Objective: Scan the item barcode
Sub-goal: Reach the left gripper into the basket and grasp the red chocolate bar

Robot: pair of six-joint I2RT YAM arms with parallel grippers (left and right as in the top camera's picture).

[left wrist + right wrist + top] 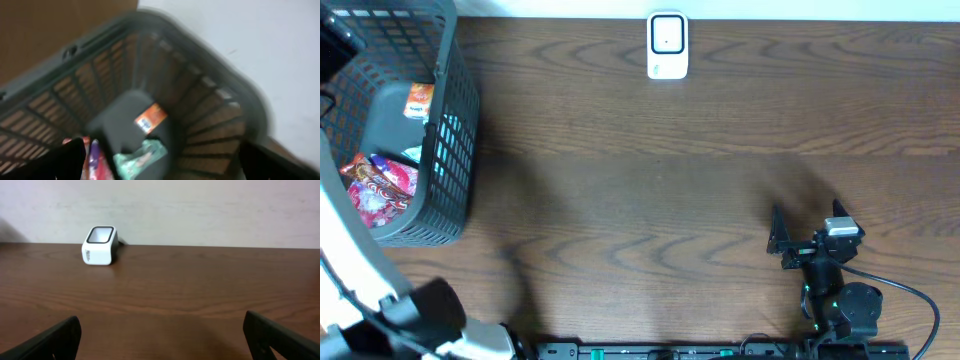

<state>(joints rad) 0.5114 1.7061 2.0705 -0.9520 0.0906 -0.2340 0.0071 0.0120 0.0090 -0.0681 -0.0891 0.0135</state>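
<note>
The left gripper moves back and down onto the brown wrapper point(380, 182) atop the red and purple packet next, since the wrapper lies below the gripper and nearer my base.
The white barcode scanner point(667, 45) stands at the table's far edge, and the right wrist view shows this scanner point(100, 245) well ahead. Items lie in the dark mesh basket point(455, 130): an orange packet point(417, 100), a red and purple packet point(380, 185) and a teal packet point(140, 157). My left gripper point(165, 170) hovers open above the basket, its view blurred, with the orange packet point(150, 117) below. My right gripper point(807, 212) rests open and empty at the front right, low over the wood point(165, 342).
The basket point(220, 95) fills the table's far left corner beside a white wall. My left arm point(350, 260) runs along the left edge. A black cable point(910, 295) loops by the right arm's base.
</note>
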